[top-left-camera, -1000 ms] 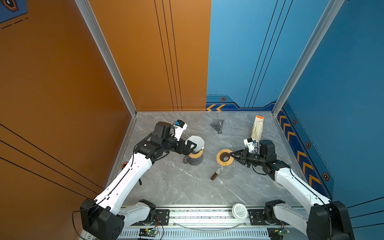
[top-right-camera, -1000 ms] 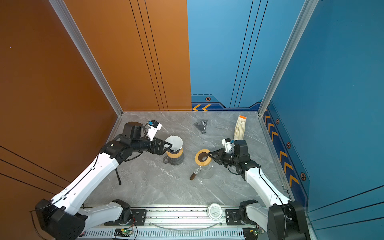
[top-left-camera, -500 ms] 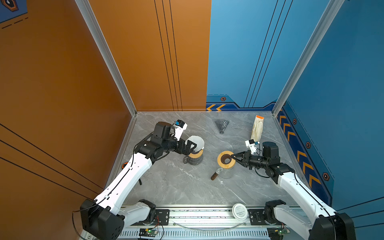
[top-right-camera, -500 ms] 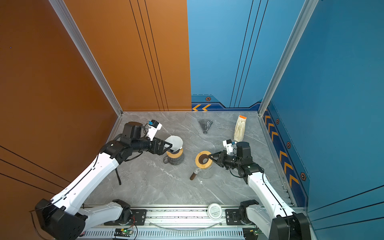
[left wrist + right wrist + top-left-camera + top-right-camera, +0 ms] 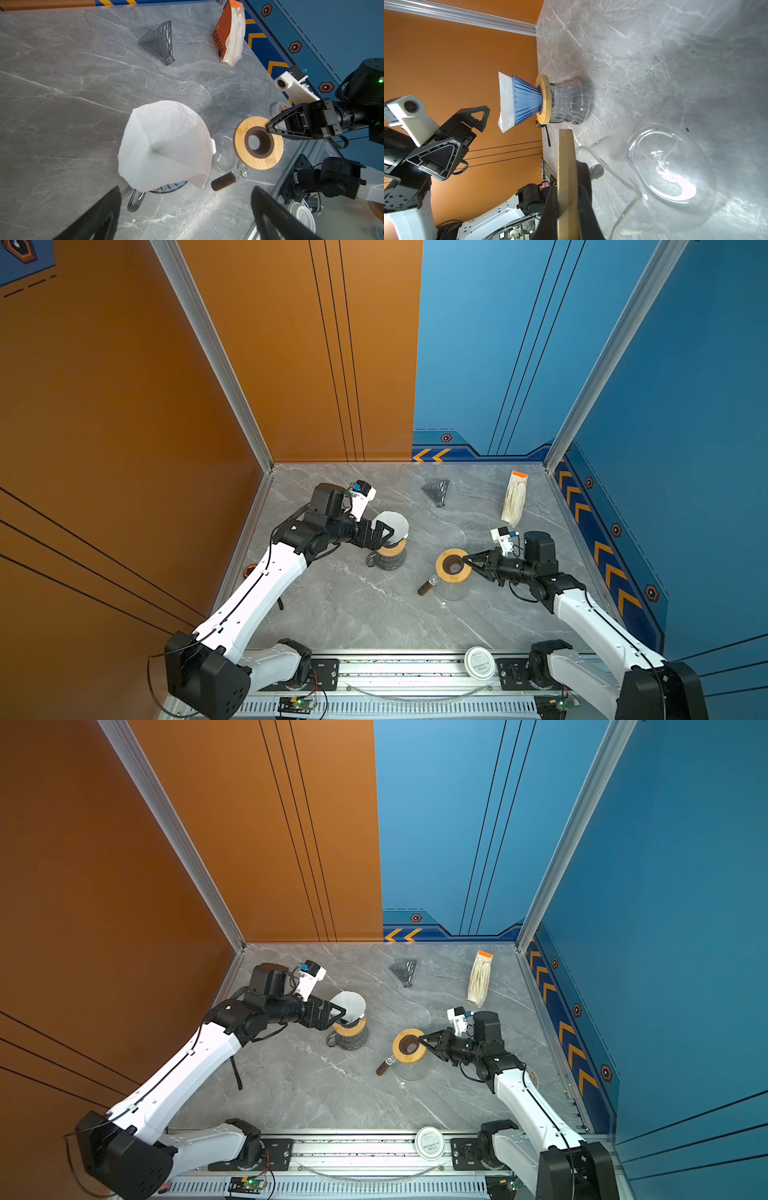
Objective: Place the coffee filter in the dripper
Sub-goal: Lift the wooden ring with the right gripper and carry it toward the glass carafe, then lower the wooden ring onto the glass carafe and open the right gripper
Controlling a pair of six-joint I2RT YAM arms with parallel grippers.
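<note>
My right gripper shifts the wooden ring (image 5: 453,566) and carafe outward next, toward the grey dripper, and releases the ring's edge, since clear tabletop lies there.
The white coffee filter (image 5: 392,522) (image 5: 351,1004) (image 5: 166,145) stands opened inside the blue ribbed dripper (image 5: 526,101), its edge rising above the rim. That dripper rests on a wooden collar atop a ribbed glass jug (image 5: 571,101). My left gripper (image 5: 380,533) (image 5: 186,193) is open just beside the filter, with nothing between its fingers. To the right, my right gripper (image 5: 466,561) (image 5: 420,1040) (image 5: 568,199) is shut on the edge of a wooden ring (image 5: 453,566) (image 5: 258,143), over a clear glass carafe (image 5: 455,593) (image 5: 664,166).
A grey dripper (image 5: 436,491) (image 5: 160,41) lies on its side near the back wall. A pack of filters (image 5: 515,497) (image 5: 230,33) lies at the back right. The carafe's brown handle (image 5: 426,587) points left. A white lid (image 5: 479,663) sits on the front rail.
My right gripper has drawn the wooden ring a little toward the front. The left arm and the filter have stayed where they were.
</note>
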